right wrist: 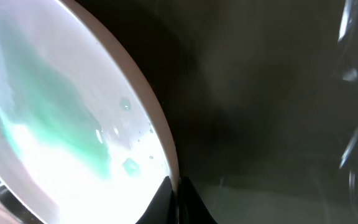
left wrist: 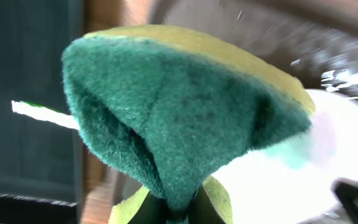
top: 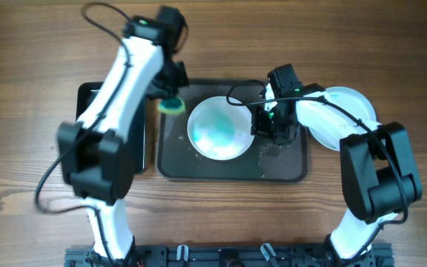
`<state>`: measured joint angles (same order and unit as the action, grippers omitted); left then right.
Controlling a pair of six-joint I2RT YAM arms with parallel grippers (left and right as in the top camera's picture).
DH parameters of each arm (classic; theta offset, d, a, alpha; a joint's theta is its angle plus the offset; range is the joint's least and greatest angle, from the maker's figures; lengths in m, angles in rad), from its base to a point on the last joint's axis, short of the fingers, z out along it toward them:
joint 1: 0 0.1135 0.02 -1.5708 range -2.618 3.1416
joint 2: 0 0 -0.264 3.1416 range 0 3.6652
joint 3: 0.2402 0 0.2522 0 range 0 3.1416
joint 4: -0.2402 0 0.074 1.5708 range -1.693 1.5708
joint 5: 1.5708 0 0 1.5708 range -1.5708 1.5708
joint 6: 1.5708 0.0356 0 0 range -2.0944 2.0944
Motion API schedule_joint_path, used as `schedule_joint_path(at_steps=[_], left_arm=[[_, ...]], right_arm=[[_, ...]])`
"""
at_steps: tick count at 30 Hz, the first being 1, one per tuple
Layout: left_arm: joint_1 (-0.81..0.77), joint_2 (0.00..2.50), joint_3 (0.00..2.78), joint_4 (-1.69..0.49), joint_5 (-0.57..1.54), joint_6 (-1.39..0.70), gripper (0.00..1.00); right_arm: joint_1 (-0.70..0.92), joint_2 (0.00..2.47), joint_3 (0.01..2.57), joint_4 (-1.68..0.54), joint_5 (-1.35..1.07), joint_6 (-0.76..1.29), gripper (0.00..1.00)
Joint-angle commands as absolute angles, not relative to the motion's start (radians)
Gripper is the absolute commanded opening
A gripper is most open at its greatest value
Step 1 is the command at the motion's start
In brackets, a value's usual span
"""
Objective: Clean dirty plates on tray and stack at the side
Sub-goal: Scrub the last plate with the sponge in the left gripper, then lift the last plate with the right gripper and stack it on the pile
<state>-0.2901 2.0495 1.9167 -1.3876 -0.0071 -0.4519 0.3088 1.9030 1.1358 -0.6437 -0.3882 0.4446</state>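
Observation:
White plates lie stacked beside the tray, so my right gripper should next go up, bring the plate over that stack (top: 348,105), lower it on top and let go of the plate's rim.
A white plate (top: 219,127) with teal-green smears sits on the large dark grey tray (top: 288,167). My right gripper (top: 262,126) is shut on this plate's right rim; in the right wrist view the rim (right wrist: 160,143) passes between the fingertips (right wrist: 174,190). My left gripper (top: 170,93) is shut on a green and yellow sponge (top: 173,104), held just left of the plate over the tray's far left corner. The sponge (left wrist: 185,118) fills the left wrist view, pinched at its base (left wrist: 179,208), with the plate (left wrist: 316,168) behind it. White plates (top: 343,115) lie stacked right of the tray.
A smaller glossy black tray (top: 87,96) lies left of the large tray, mostly under my left arm. Water droplets dot the large tray (top: 273,152) near the plate. Bare wooden table (top: 21,111) surrounds both trays.

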Motion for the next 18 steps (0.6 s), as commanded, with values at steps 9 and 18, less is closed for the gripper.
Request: schedule_joint_path(at_steps=[9,18], left_arm=[[-0.068,1.891,1.971,-1.426,-0.034,-0.370,0.04],[-0.068,1.892,1.962,-1.428,-0.034,-0.370,0.04]], right_arm=[[0.610,1.547,1.155,-0.725,0.467,0.415,0.04],[0.867,1.485,1.155,-0.748,1.124,0.353,0.04]])
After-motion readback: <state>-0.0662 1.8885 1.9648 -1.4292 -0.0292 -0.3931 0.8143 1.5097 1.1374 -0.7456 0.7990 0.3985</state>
